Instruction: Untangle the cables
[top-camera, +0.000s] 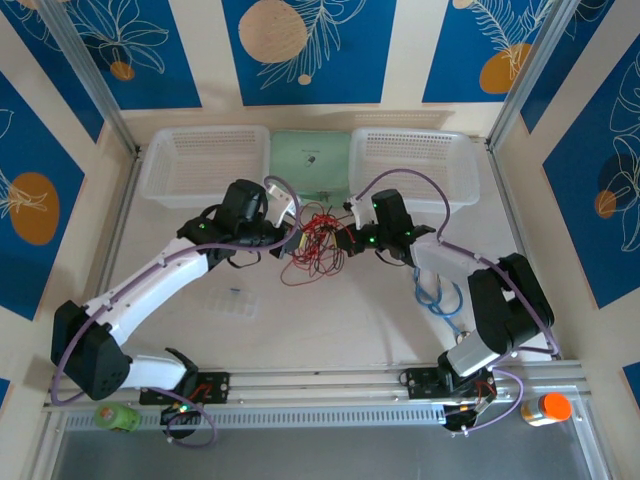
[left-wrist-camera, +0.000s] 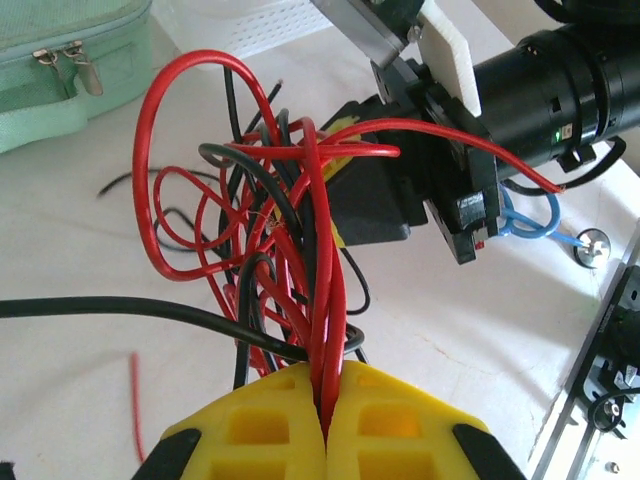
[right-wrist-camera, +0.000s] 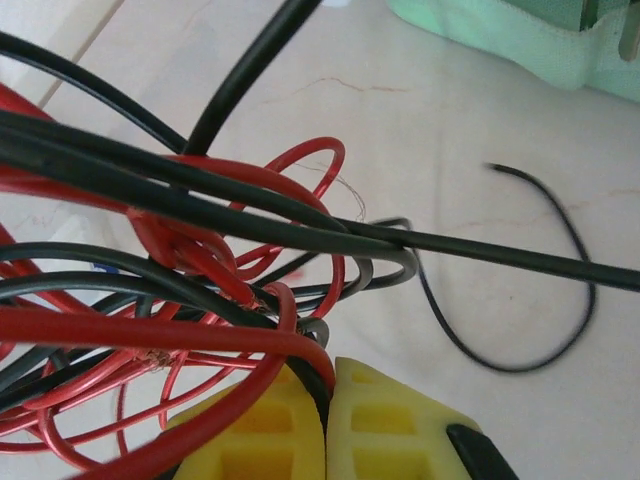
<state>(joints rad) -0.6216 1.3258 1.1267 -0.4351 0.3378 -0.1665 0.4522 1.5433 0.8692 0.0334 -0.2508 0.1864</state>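
My left gripper will next go down toward the open tabletop below it, move away from the right gripper to spread the bunched tangle of cables, and let go of the red pieces of cable.
The cables (top-camera: 315, 240) form a tangle of thin red and black wires in the middle of the table, lifted between both arms. My left gripper (top-camera: 292, 240) meets the tangle from the left. In the left wrist view its yellow fingers (left-wrist-camera: 270, 420) are shut on a few red strands of the cables (left-wrist-camera: 300, 200). My right gripper (top-camera: 345, 240) comes in from the right. Its yellow fingers (right-wrist-camera: 390, 420) pinch a black and a red strand of the cables (right-wrist-camera: 200, 250). One loose black wire (right-wrist-camera: 560, 300) curls on the table.
Two white baskets (top-camera: 205, 165) (top-camera: 415, 165) stand at the back with a mint green pouch (top-camera: 310, 155) between them. A light blue coiled cable (top-camera: 440, 295) lies under the right arm. A green object (top-camera: 115, 415) and an orange bottle (top-camera: 548, 408) sit by the near rail.
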